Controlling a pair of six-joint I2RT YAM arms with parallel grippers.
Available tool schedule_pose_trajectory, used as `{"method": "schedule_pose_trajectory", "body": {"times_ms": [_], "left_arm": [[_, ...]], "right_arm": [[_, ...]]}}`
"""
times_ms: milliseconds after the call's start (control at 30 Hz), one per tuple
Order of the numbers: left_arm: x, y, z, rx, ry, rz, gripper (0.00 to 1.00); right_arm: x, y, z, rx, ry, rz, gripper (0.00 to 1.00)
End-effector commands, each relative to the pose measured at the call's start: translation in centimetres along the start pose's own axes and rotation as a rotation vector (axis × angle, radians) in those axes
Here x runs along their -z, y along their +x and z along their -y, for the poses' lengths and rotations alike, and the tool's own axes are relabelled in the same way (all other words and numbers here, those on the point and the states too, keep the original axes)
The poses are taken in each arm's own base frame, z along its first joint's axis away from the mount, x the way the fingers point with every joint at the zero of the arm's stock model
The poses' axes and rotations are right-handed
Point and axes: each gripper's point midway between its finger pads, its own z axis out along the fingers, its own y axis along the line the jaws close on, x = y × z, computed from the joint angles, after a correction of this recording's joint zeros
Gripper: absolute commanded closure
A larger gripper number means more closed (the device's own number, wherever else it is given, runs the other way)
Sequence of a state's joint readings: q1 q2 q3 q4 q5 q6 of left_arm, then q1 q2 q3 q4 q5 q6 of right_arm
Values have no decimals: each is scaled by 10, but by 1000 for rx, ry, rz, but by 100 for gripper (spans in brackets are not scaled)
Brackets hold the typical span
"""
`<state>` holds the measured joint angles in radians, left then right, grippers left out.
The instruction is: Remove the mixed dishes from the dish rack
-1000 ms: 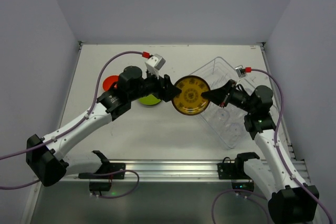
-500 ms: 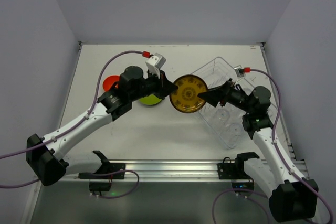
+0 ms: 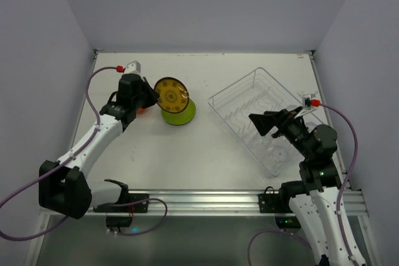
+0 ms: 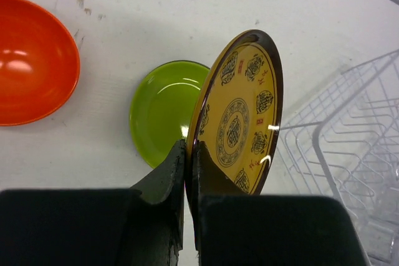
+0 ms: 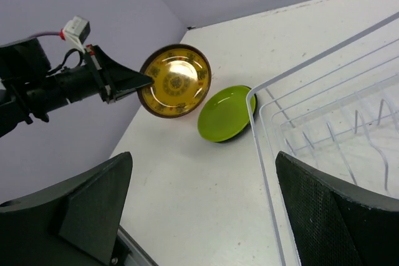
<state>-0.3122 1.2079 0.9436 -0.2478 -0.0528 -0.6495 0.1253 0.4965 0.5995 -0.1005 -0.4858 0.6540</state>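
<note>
My left gripper lowers the olive-yellow patterned plate onto the lime-green plate (image 3: 182, 114) (image 4: 163, 110) next and releases the olive-yellow plate's rim, since the lime-green one lies flat and empty.
My left gripper (image 3: 153, 95) (image 4: 189, 149) is shut on the edge of the olive-yellow patterned plate (image 3: 172, 94) (image 4: 240, 116) (image 5: 176, 80). It holds the plate on edge in the air, just above the lime-green plate (image 3: 182, 114) (image 4: 163, 110) (image 5: 227, 113) lying on the table. The orange bowl (image 4: 31, 60) rests left of the green plate. My right gripper (image 3: 260, 123) (image 5: 204, 154) is open and holds nothing, hovering over the left side of the white wire dish rack (image 3: 246, 101) (image 5: 262, 154) (image 4: 349, 147). Faint clear cups (image 3: 283, 152) show in the rack's near end.
The rack lies at an angle on the right half of the white table (image 3: 206, 154). Grey walls close in the left, back and right. A metal rail (image 3: 199, 199) runs along the near edge.
The left gripper shut on the yellow plate and the right gripper let it go. The left arm carried the plate left over the green plate. The right arm drew back over the rack.
</note>
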Motion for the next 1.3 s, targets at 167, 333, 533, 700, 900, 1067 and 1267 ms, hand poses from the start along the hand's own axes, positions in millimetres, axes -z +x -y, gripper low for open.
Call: {"method": "schedule_pose_trajectory", "body": {"times_ms": [167, 333, 533, 700, 900, 1067, 1267], "left_arm": [[-59, 29, -16, 143, 14, -124, 100], [-72, 46, -24, 179, 1, -167, 100], [-85, 63, -29, 220, -8, -207, 97], [-88, 64, -37, 225, -44, -192, 97], [-86, 65, -42, 223, -64, -182, 97], [-88, 74, -45, 221, -65, -209, 93], [-88, 65, -44, 219, -57, -164, 78]], "right_arm": [[21, 11, -2, 83, 15, -29, 1], [29, 20, -7, 100, 7, -94, 1], [40, 26, -6, 132, 10, -81, 1], [44, 27, -7, 139, 19, -92, 1], [44, 26, -8, 137, 16, -91, 1], [44, 28, -8, 135, 12, -92, 1], [42, 30, -5, 134, 12, -102, 1]]}}
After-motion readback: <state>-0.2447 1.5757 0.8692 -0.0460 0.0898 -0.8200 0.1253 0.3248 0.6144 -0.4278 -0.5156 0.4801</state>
